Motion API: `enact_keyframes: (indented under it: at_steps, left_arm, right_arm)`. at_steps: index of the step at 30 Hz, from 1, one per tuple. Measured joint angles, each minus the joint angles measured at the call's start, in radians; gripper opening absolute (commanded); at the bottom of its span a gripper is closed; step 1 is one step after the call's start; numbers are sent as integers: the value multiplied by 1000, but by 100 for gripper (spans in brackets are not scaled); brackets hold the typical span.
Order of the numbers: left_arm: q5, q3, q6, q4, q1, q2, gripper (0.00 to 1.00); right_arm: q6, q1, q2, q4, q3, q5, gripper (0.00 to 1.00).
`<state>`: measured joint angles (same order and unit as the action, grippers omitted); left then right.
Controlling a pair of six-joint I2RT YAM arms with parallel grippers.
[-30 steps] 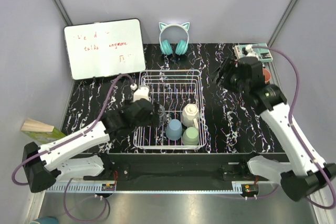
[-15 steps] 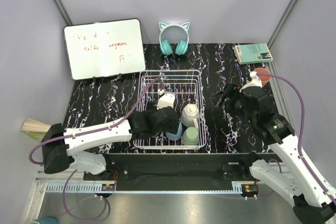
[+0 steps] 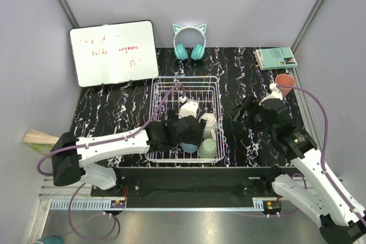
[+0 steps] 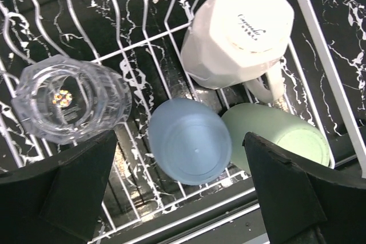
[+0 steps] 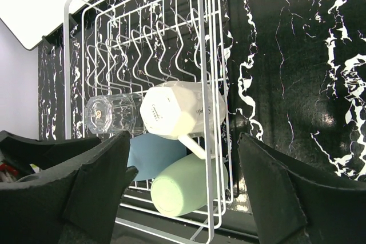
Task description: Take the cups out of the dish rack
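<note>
I will turn my right gripper next and move it onto the blue cup point(image 4: 190, 140), which lies to the left of my right gripper in the top view, because my left gripper already straddles that cup.
The white wire dish rack point(image 3: 163, 87) stands mid-table. It holds a clear glass point(image 4: 71, 98), a light blue cup point(image 4: 190, 140), a cream-white mug point(image 4: 237, 32) and a sage-green cup point(image 4: 280, 135), all lying or upside down at its near end. My left gripper point(image 3: 191, 135) hangs open over the rack, with the blue cup between its fingers point(image 4: 74, 187). My right gripper point(image 3: 240, 110) is open and empty just right of the rack, facing it point(image 5: 148, 55). A salmon-pink cup point(image 3: 284, 80) stands on the table at far right.
A whiteboard point(image 3: 113, 52) lies at the back left. Teal cat-ear headphones point(image 3: 189, 41) sit behind the rack. A teal box point(image 3: 276, 57) lies at the back right beside the salmon cup. A book point(image 3: 41, 139) sits off the table's left edge.
My left arm has swung right across the rack to above the blue cup. My right arm has drawn back from the far right corner toward the front, baring the salmon-pink cup.
</note>
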<state>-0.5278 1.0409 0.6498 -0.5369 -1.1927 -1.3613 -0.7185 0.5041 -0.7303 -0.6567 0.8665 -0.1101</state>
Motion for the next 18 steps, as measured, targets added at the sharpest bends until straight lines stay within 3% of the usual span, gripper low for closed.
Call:
enact_keyframes:
  at_steps: [7, 10, 13, 16, 17, 18]
  left_arm:
    - [28, 7, 6, 24, -3, -92, 99]
    - [38, 6, 9, 29, -3, -123, 90]
    - [42, 2, 16, 38, -3, -132, 70]
    - [43, -2, 19, 43, -3, -132, 43]
    - [42, -2, 18, 46, -3, -132, 26]
    - [42, -2, 16, 49, -3, -130, 16]
  right_arm:
    - [0, 0, 13, 6, -11, 0, 84]
    - [0, 0, 20, 8, -20, 0, 84]
    - [-1, 0, 27, 8, -31, -1, 84]
    - [-1, 0, 31, 8, -37, -1, 84]
    - [-2, 0, 31, 9, -38, -1, 83]
    - [-1, 0, 31, 9, -39, -1, 83]
